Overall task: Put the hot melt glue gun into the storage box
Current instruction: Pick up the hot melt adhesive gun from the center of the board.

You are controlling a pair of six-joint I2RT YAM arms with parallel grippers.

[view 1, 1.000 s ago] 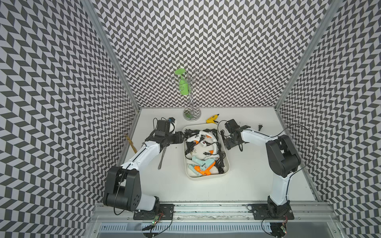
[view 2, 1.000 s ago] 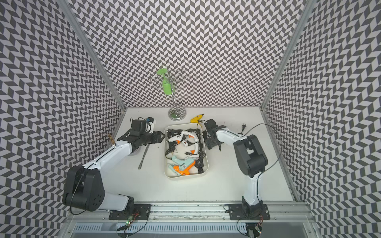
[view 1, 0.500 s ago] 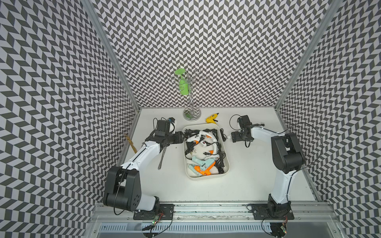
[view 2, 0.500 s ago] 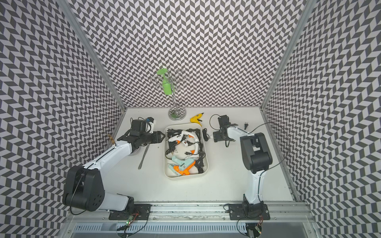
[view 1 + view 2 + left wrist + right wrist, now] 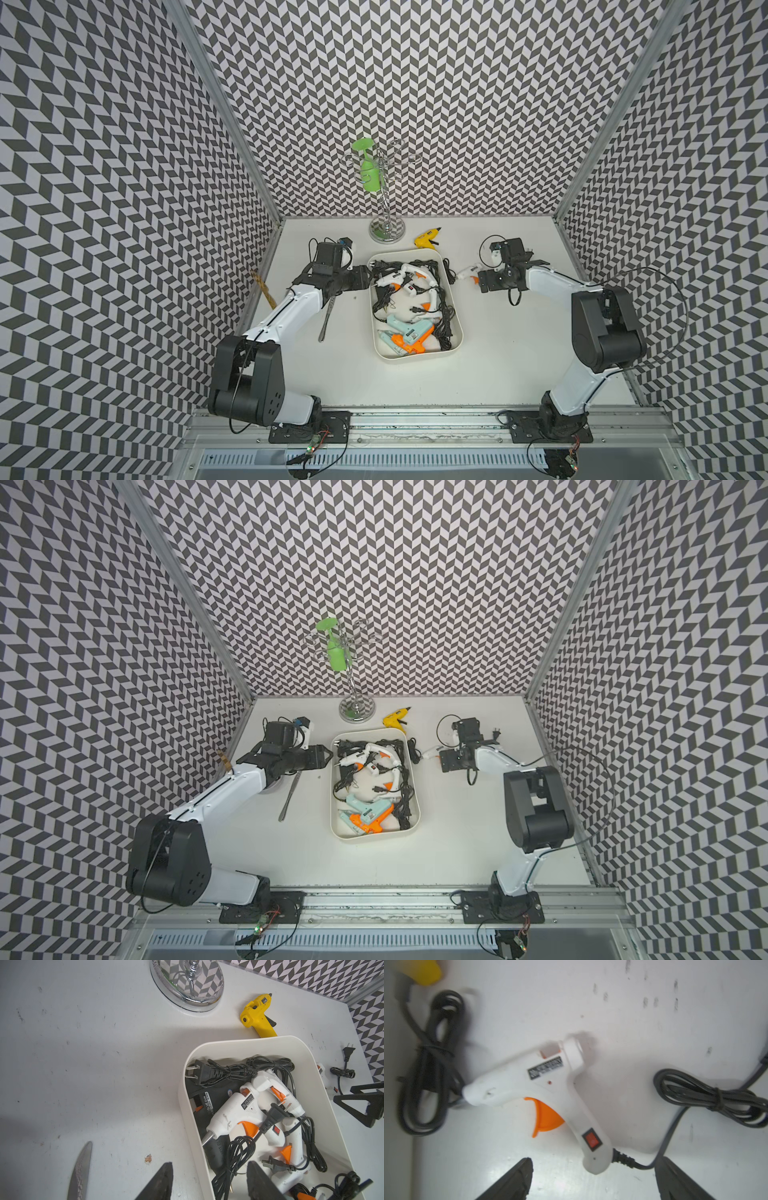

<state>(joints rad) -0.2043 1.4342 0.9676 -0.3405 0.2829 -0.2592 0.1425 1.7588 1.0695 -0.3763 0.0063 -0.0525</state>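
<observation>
My right gripper should next lower and move outward along the white glue gun's handle point(image 5: 580, 1119) to close by the red switch, as my fingers reach only the handle's end.
The cream-white storage box point(image 5: 373, 332) point(image 5: 333, 812) point(image 5: 239, 1043) lies mid-table, filled with several glue guns and black cords. A white hot melt glue gun point(image 5: 468, 272) point(image 5: 432, 752) point(image 5: 550, 1082) with an orange trigger lies on the table just right of the box. My right gripper point(image 5: 482, 282) point(image 5: 445, 762) point(image 5: 593, 1178) is open right behind its handle, whose end reaches between the fingertips untouched. My left gripper point(image 5: 365, 276) point(image 5: 328, 754) point(image 5: 209, 1180) is open, one finger on each side of the box's left wall, holding nothing.
A yellow glue gun point(image 5: 428, 239) point(image 5: 257, 1016) lies behind the box beside a chrome stand point(image 5: 386, 232) carrying a green cup point(image 5: 370, 174). A metal blade point(image 5: 328, 316) point(image 5: 81, 1169) lies left of the box. Coiled cords point(image 5: 716, 1097) point(image 5: 431, 1064) flank the white gun.
My right gripper has drawn back to the right from the box's right rim and now sits behind the white glue gun. The left arm has not moved.
</observation>
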